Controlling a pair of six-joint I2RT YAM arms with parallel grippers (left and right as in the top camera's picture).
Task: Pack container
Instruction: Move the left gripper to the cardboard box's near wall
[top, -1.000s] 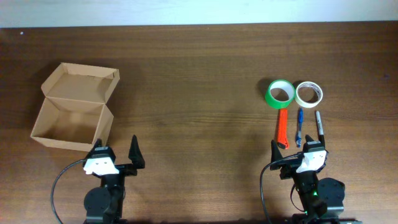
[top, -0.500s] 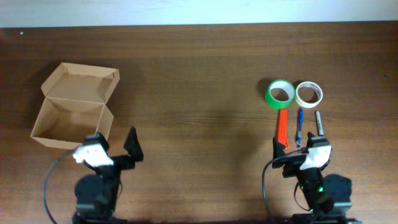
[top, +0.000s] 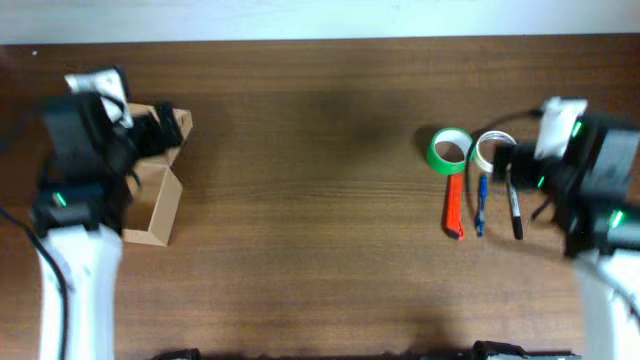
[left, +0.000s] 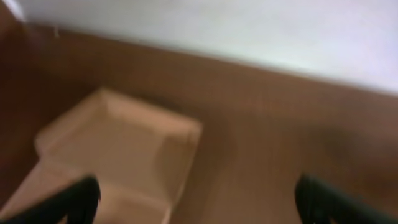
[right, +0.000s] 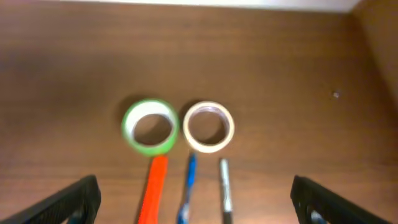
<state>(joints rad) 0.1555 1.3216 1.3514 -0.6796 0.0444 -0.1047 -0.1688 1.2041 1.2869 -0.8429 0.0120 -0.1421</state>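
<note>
My left gripper moves down and back onto the container's side facing the tape rolls, beside the flap lid, next, since that side stands clear below.
The container (top: 158, 196) is an open tan cardboard box at the far left, its flap lid up; my left arm covers most of it from above. In the left wrist view the container (left: 122, 148) lies below and to the left of my open, empty left gripper (left: 199, 205) (top: 152, 132). My right gripper (top: 508, 160) (right: 199, 206) is open and empty above a green tape roll (top: 450, 150) (right: 149, 126) and a white tape roll (top: 490, 150) (right: 208, 126).
Below the rolls lie an orange utility knife (top: 455, 206) (right: 154, 186), a blue pen (top: 481, 206) (right: 186, 193) and a black marker (top: 515, 210) (right: 225, 190), side by side. The table's far edge meets a white wall (left: 249, 31).
Both arms have risen from their rest poses at the table's front edge and swung forward. The left now hangs over the container, the right over the tape rolls and pens.
</note>
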